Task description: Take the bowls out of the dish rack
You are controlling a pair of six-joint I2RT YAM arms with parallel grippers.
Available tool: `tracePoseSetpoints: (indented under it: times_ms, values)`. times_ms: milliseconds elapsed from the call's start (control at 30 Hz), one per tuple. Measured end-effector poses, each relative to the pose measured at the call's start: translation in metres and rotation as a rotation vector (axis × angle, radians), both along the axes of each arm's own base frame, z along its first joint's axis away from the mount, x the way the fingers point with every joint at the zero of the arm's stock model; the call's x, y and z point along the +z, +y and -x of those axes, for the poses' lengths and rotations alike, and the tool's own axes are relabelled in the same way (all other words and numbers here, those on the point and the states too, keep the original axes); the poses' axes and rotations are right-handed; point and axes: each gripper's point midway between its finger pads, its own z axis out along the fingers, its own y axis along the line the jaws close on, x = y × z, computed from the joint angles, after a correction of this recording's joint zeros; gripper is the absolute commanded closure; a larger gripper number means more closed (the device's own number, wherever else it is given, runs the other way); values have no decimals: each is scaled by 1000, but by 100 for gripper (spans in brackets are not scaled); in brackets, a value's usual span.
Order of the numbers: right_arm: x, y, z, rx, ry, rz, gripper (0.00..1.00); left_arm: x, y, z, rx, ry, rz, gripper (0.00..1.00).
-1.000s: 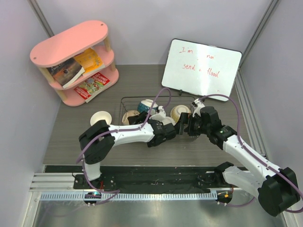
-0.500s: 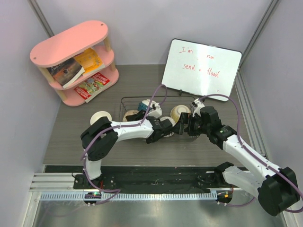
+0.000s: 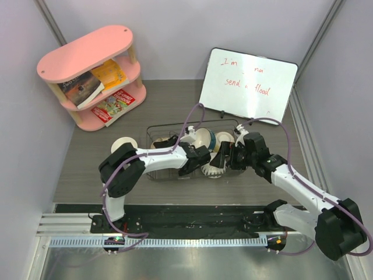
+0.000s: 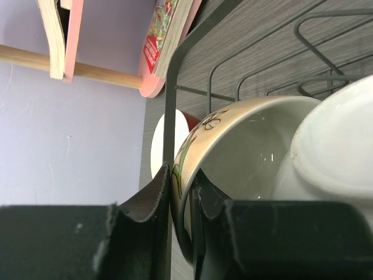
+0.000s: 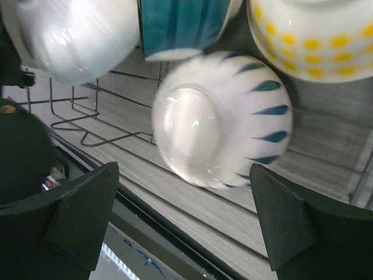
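My left gripper will rise past the rack's wires, move left in the top view and lower to release inside the red bowl (image 3: 124, 144) (image 4: 158, 146), since it stands empty.
The black wire dish rack (image 3: 152, 172) stands mid-table. My left gripper (image 3: 194, 154) is shut on the rim of a cream bowl (image 3: 201, 139) with a leaf pattern. In the left wrist view its fingers (image 4: 152, 198) pinch that rim, and the bowl (image 4: 250, 146) is tilted on edge against a white bowl (image 4: 344, 134). My right gripper (image 3: 224, 156) is open and empty, just above a white bowl with blue streaks (image 5: 221, 119), which lies upside down and blurred at the rack's front (image 3: 214, 170). A teal banded bowl (image 5: 180, 23) and a yellow dotted bowl (image 5: 315, 35) sit behind it. A red bowl (image 3: 124, 144) stands outside the rack on the left.
A pink shelf (image 3: 93, 76) with books stands at the back left. A whiteboard (image 3: 247, 81) leans at the back right. The rack's upright wires (image 4: 175, 76) stand close around my left fingers. The table's near edge with a black rail (image 3: 186, 213) lies below the rack.
My left gripper has moved slightly left and deeper into the rack and taken the cream bowl's rim, tipping it. The white blue-streaked bowl has shifted to the rack's front, under my right gripper.
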Motion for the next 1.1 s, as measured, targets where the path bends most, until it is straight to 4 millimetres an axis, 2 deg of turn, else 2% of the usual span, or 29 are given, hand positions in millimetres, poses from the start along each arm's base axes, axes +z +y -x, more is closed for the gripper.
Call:
tracePoseSetpoints:
  times_ms: [67,333,533,633,1100]
  values:
    - [-10,-1,7,7,32,9,0,0,-3,2,-6,8,5,87]
    - [-23,-6,15,7,65,27,0,9,-10,0,-5,47,-15,87]
    - [-24,-7,15,1,68,33,0,31,-13,-5,5,25,-82,84]
    - [-25,-7,15,1,68,33,0,39,-15,-8,19,-24,-58,84]
    - [-24,-7,14,-2,69,33,0,42,-11,-14,71,-128,54,90]
